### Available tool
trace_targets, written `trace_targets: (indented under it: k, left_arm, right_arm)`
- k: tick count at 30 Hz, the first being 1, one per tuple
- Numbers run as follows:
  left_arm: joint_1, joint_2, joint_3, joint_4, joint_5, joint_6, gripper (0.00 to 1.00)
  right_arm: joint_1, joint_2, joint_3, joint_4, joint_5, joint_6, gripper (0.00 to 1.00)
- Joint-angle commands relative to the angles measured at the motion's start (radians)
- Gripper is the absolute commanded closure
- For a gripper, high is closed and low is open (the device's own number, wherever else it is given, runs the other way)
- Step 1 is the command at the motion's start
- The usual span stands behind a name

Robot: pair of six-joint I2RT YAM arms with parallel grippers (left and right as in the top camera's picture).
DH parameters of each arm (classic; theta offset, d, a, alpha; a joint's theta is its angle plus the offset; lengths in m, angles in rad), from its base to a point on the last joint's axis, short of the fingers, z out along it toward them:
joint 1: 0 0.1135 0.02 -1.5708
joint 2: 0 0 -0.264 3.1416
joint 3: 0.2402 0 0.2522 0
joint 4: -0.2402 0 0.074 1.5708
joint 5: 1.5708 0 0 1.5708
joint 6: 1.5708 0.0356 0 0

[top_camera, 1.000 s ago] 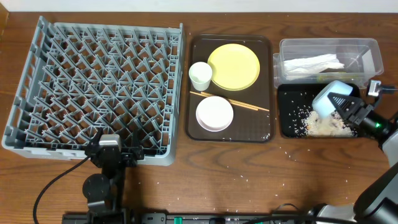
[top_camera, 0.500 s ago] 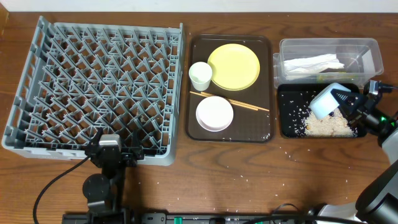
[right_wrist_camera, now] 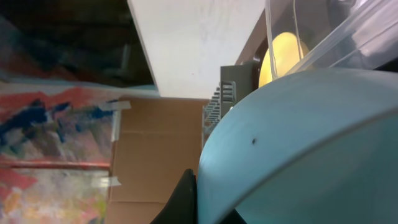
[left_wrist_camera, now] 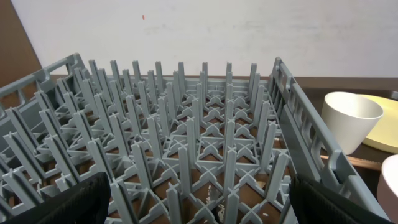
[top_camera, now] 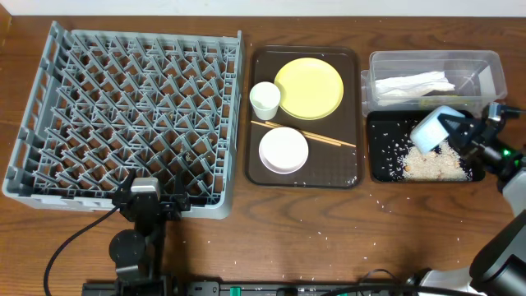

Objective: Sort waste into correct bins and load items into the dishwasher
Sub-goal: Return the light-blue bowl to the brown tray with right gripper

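The space beside the white bowl of the brown tray is free, so the robot's right gripper should swing over from the black tray next and lower the light blue bowl there.
My right gripper (top_camera: pixel 462 134) is shut on the light blue bowl (top_camera: pixel 431 129) and holds it tipped over the shallow black tray (top_camera: pixel 380 156), where whitish rice (top_camera: pixel 431 166) lies in a heap. The bowl fills the right wrist view (right_wrist_camera: pixel 298 143). The clear tub (top_camera: pixel 490 64) behind holds a white napkin (top_camera: pixel 415 83). The yellow plate (top_camera: pixel 308 87), white cup (top_camera: pixel 265 99), white bowl (top_camera: pixel 283 149) and wooden chopsticks (top_camera: pixel 329 139) sit on the brown tray (top_camera: pixel 349 177). My left gripper (top_camera: pixel 145 201) is open at the grey dish rack's (top_camera: pixel 123 115) front edge; the left wrist view shows the rack (left_wrist_camera: pixel 186 143).
Loose rice grains (top_camera: pixel 386 201) are scattered on the wooden table in front of the black tray. The white cup (left_wrist_camera: pixel 350 120) stands just right of the rack in the left wrist view. A white wall stands behind the table.
The right gripper has turned a little, almost in place, with the light blue bowl. The rice heap in the black tray shows more. The left arm has not moved.
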Motion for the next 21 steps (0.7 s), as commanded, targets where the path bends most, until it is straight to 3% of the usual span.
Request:
trace_targets:
  k: [1, 11, 18, 21]
  left_arm:
    - [0.005, -0.002, -0.027, -0.011, 0.010, 0.013, 0.08]
    - [0.005, -0.002, -0.027, -0.011, 0.010, 0.013, 0.08]
    - [0.005, -0.002, -0.027, -0.011, 0.010, 0.013, 0.08]
    - [0.005, -0.002, -0.027, -0.011, 0.010, 0.013, 0.07]
  right_arm:
    - [0.082, -0.019, 0.001, 0.002, 0.021, -0.052, 0.99]
    - [0.483, -0.138, 0.029, -0.060, 0.385, -0.099, 0.98]
    - [0.725, -0.188, 0.287, -0.635, 0.844, -0.410, 0.98]
    - [0.861, -0.188, 0.348, -0.752, 1.070, -0.448, 0.99]
